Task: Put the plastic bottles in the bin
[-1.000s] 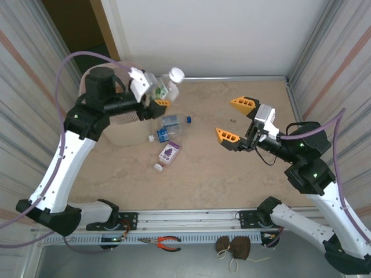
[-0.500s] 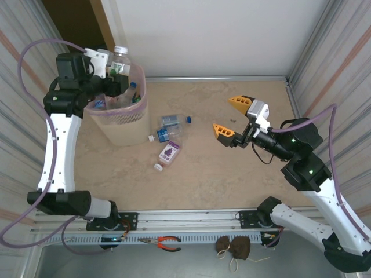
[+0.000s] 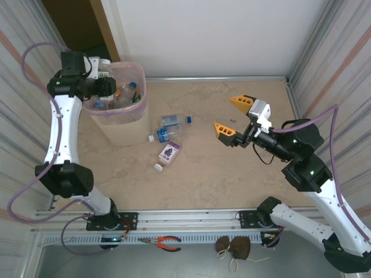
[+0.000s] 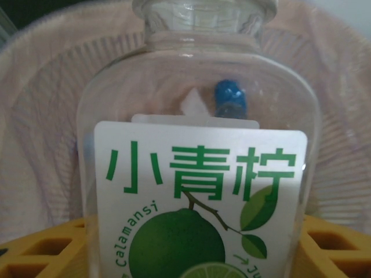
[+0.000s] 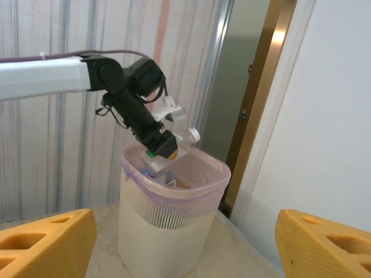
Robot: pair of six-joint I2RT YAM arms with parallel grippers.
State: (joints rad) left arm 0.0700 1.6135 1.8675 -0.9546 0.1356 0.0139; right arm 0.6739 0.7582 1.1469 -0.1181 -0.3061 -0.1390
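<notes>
The left gripper lowers the clear bottle deeper into the opening of the pink-lined bin (image 3: 120, 91) (image 4: 197, 104) next, then releases it.
My left gripper (image 3: 109, 86) is shut on a clear plastic bottle (image 4: 200, 116) with a white lime label; its yellow fingers (image 4: 35, 255) press both sides. In the right wrist view that bottle (image 5: 184, 143) hangs tilted in the mouth of the bin (image 5: 168, 231), white cap up. The beige bin (image 3: 124, 124) with its pink liner stands at the far left and holds other bottles. Three more plastic bottles lie on the floor beside it: two clear ones (image 3: 170, 123) (image 3: 164, 135) and a purple-labelled one (image 3: 168, 152). My right gripper (image 3: 233, 117) hovers open at mid-right, holding nothing.
The floor bottles have their caps on. Corrugated walls close in both sides, and a white wall stands at the back. Orange-handled pliers (image 3: 168, 243) and a brown pouch (image 3: 235, 246) rest by the near rail.
The left arm swung left with the lime bottle, from beside the bin to over it, then lowered the bottle into the bin's mouth. The right arm barely moved.
</notes>
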